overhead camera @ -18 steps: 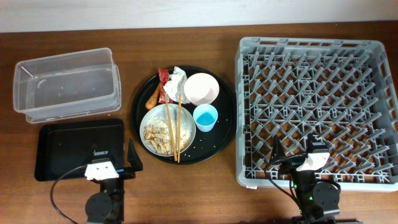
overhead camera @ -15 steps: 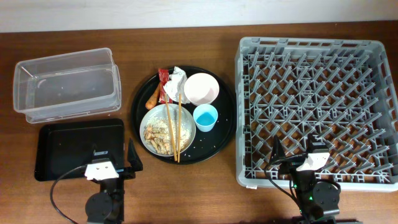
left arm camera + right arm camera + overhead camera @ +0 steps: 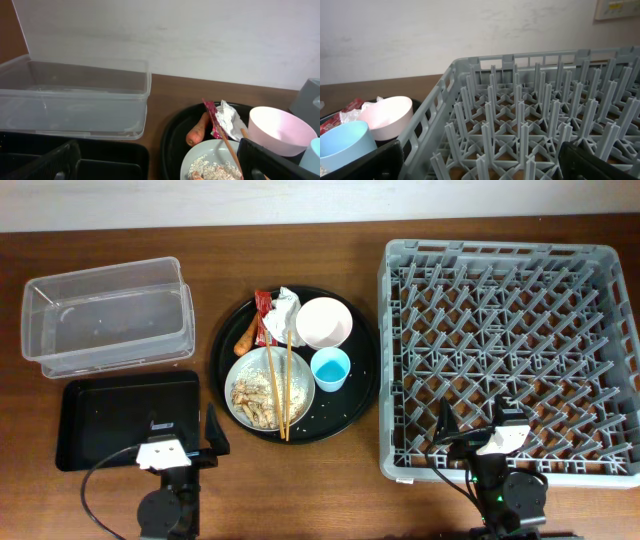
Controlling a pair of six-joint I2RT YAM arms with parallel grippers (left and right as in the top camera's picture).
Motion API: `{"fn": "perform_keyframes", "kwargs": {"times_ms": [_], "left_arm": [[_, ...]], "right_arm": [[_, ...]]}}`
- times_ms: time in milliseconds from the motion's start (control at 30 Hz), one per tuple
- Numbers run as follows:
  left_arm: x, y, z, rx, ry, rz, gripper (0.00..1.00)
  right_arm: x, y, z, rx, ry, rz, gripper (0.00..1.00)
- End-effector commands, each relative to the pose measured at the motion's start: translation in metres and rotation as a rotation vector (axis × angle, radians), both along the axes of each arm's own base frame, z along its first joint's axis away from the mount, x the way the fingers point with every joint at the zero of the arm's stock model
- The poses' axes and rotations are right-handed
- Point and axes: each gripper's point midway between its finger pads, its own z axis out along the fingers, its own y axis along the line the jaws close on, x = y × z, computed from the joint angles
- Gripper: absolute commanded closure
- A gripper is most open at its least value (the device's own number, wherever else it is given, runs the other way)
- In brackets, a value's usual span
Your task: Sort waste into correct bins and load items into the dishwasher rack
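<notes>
My left gripper should next move outward and to the right in the overhead view and tilt down onto the light-blue cup's rim [image 3: 314,141], because the cup's opening is uncovered.
The round black tray [image 3: 222,370] holds the white plate [image 3: 300,392] with beige scraps and rice [image 3: 252,398], the chopsticks [image 3: 279,385] across it, the blue cup [image 3: 331,369], the pink bowl [image 3: 324,323], the napkin [image 3: 283,314], the red wrapper [image 3: 263,315] and the carrot piece [image 3: 244,338]. The clear tub [image 3: 105,315] and the black tray [image 3: 125,415] lie left, and the grey rack [image 3: 510,355] lies right. My left gripper [image 3: 183,432] is open and empty over the black tray's right end [image 3: 100,160]. My right gripper [image 3: 477,425] is open and empty over the rack's front edge [image 3: 530,115].
The left wrist view shows the carrot piece [image 3: 196,134], wrapper [image 3: 214,120], napkin [image 3: 230,116] and pink bowl [image 3: 280,131] ahead to the right. The right wrist view shows the bowl [image 3: 387,117] and cup [image 3: 345,141] left of the rack wall. A pale wall stands behind the table.
</notes>
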Motion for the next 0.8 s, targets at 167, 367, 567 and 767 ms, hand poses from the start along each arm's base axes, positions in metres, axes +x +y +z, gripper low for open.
{"fn": "perform_keyframes", "kwargs": {"times_ms": [167,367,567,767], "left_arm": [[-0.025,-0.079,0.096,-0.017,-0.226,-0.485,0.01],[0.008,-0.108,0.158,-0.118,0.29,-0.618,0.01],[0.084,-0.141,0.077,-0.357,1.072,-0.664,0.01],[0.108,-0.204,-0.056,0.082,1.299,-0.571,0.3]], "right_arm": [[-0.035,0.048,0.088,0.04,-0.066,0.297,0.02],[-0.025,0.051,0.146,0.073,0.397,0.3,0.02],[0.012,0.093,0.117,0.266,0.849,0.472,0.02],[0.016,0.062,0.061,0.28,1.106,0.199,0.02]]}}
